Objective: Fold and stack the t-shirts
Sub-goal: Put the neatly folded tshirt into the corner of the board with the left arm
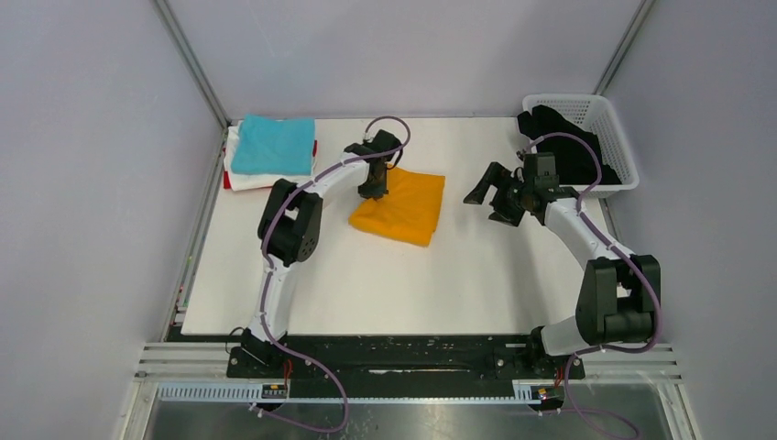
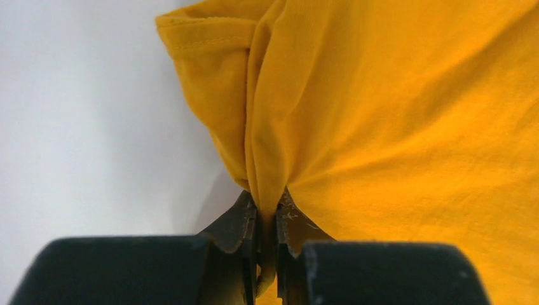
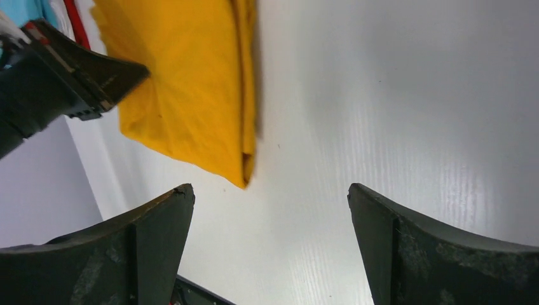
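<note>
The folded orange shirt goes on top of the turquoise shirt (image 1: 273, 147) next: my left gripper will lift it across, to its left in the top view, and release it.
A mustard-orange t-shirt (image 1: 403, 207), folded into a rectangle, lies on the white table near the middle. My left gripper (image 1: 371, 191) is shut on the shirt's left edge; in the left wrist view the cloth (image 2: 394, 121) bunches up between the closed fingertips (image 2: 245, 219). A stack of folded shirts sits at the far left corner: turquoise (image 1: 273, 145) on top, white (image 1: 240, 180) under it and a red edge (image 1: 227, 181). My right gripper (image 1: 486, 197) is open and empty, hovering right of the orange shirt (image 3: 184, 82).
A white lattice basket (image 1: 619, 147) at the far right holds dark cloth (image 1: 561, 137). The table (image 1: 385, 284) ends at a black rail near the arm bases. Grey walls close in on both sides.
</note>
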Robot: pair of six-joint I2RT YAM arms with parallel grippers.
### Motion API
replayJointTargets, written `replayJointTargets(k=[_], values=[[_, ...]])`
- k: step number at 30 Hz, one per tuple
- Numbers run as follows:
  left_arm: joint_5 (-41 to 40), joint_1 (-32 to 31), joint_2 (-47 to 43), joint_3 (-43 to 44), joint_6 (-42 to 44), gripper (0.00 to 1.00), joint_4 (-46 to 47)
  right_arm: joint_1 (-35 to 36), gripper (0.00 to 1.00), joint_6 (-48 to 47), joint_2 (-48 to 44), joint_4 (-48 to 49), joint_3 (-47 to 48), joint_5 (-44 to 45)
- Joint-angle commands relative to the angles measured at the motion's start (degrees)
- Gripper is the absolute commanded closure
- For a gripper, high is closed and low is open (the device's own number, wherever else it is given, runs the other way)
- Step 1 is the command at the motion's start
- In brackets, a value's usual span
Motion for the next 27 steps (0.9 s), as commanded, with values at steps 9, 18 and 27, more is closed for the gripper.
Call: replayJointTargets(k=[9, 18, 27], values=[[-25.79, 7.37, 1.0, 16.18, 20.94, 1.0, 1.05, 0.24, 0.01, -4.1, -5.49, -0.05, -1.58, 11.91], [-30.62, 10.45, 0.11, 20.64, 40.26, 1.0, 8.45, 0.23, 0.0, -4.77, -1.45, -1.45, 0.28, 11.42], [-25.51, 14.28, -1.46, 26.71, 40.92, 1.0, 6.25, 0.24, 0.0, -4.64, -0.12, -2.07, 1.0, 11.68]])
